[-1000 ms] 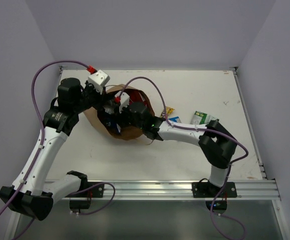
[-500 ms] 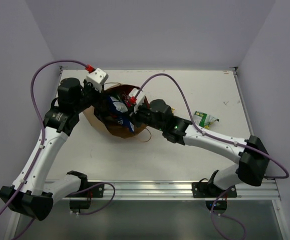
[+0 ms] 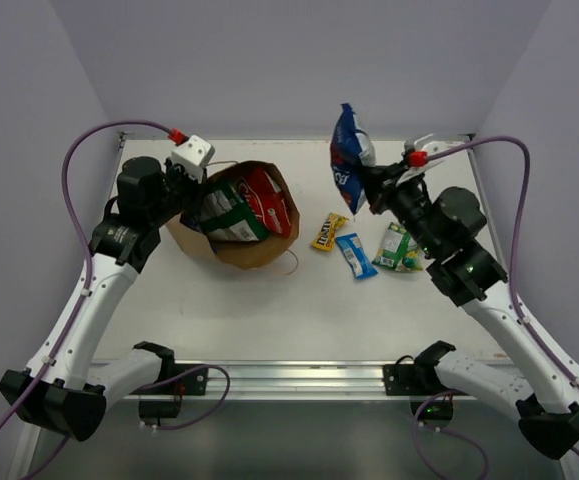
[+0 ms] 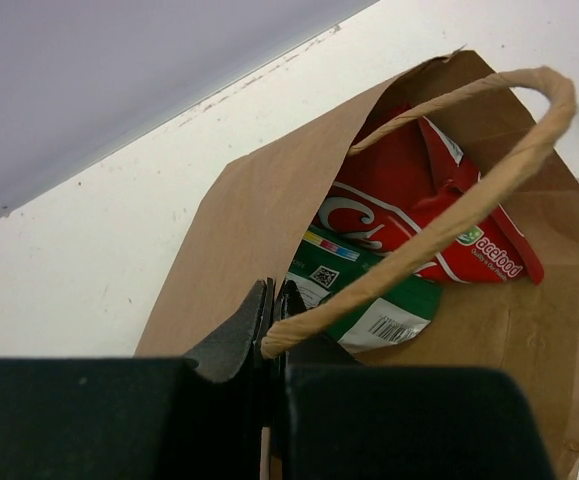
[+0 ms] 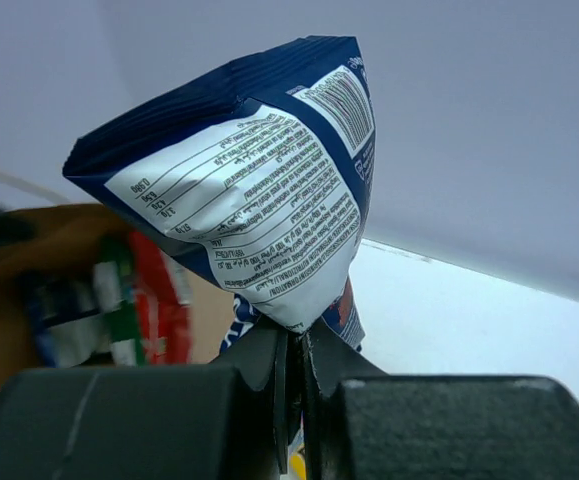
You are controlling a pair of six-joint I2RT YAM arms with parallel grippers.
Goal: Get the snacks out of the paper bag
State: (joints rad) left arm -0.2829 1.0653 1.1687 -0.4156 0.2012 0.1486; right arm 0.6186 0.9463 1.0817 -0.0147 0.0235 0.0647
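Observation:
My right gripper moves to the right in the top view next, tips downward and lowers the blue snack bag onto the bare table beyond the green pack.
The brown paper bag [image 3: 259, 250] lies on its side at the left of the table, mouth up toward the camera. Inside it show a red chip bag [image 3: 269, 205] and a dark green bag [image 3: 227, 212]; both also show in the left wrist view, the red bag [image 4: 419, 215] above the green bag [image 4: 369, 300]. My left gripper [image 4: 272, 345] is shut on the bag's paper rim by a loop handle [image 4: 449, 205]. My right gripper [image 3: 371, 193] is shut on a blue snack bag [image 3: 347, 160] and holds it high above the table; the same bag fills the right wrist view [image 5: 259, 190].
Three small packs lie on the table right of the paper bag: a yellow pack [image 3: 327, 231], a blue pack [image 3: 355, 256] and a green pack [image 3: 397, 246]. Lilac walls close in the table at the back and both sides.
My right gripper has come out of the paper bag with the blue snack bag and swung up and right. The bag's mouth now shows the red and green bags. The left arm holds still.

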